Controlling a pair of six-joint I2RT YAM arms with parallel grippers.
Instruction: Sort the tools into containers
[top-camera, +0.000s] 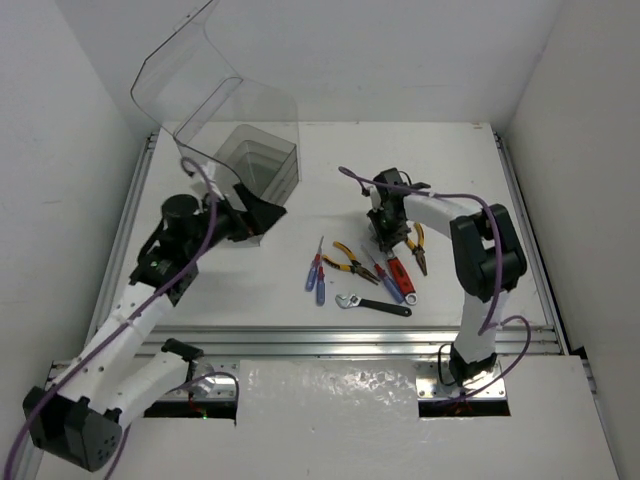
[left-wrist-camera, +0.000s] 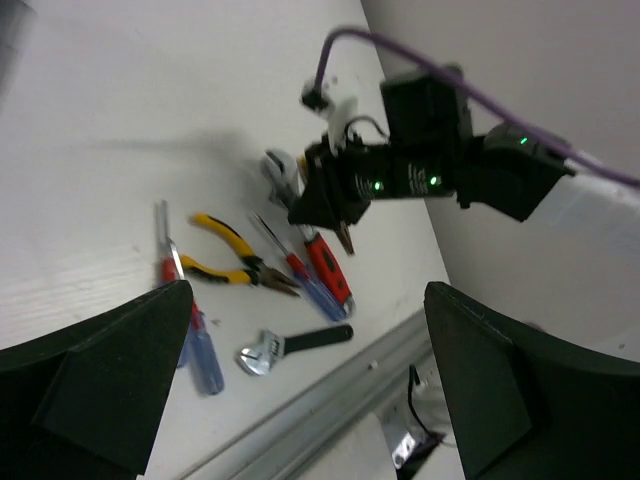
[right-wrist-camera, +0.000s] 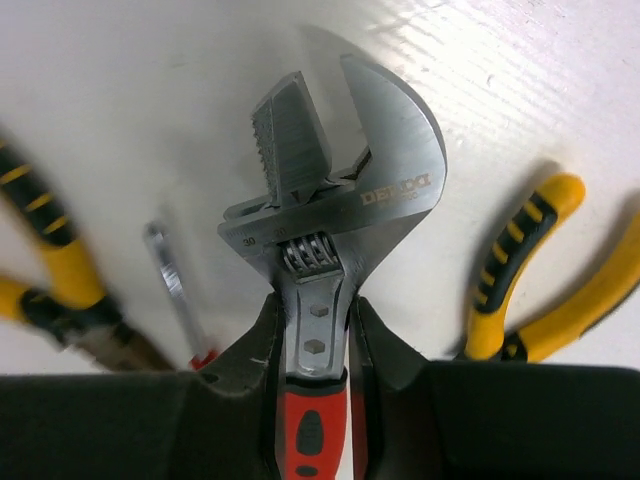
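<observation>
The red-handled wrench will go left in the top view, onto the bare tabletop nearer the container. It will slip out of my right gripper's closed fingers as I lift it, and drop there.
My right gripper (top-camera: 389, 238) is shut on the neck of the red-handled silver adjustable wrench (right-wrist-camera: 340, 190), whose red handle (top-camera: 400, 273) lies on the table; I cannot tell if it is lifted. Around it lie yellow-handled pliers (top-camera: 345, 262), a second pair of pliers (top-camera: 418, 248), blue- and red-handled screwdrivers (top-camera: 318, 272) and a black-handled wrench (top-camera: 376, 305). The clear smoky container (top-camera: 262, 160) stands at the back left with its lid raised. My left gripper (top-camera: 262, 215) is open and empty, just in front of the container.
An aluminium rail (top-camera: 350, 340) runs along the table's near edge, and white walls close in the sides and back. In the left wrist view the black-handled wrench (left-wrist-camera: 290, 347) lies nearest that rail (left-wrist-camera: 330, 410).
</observation>
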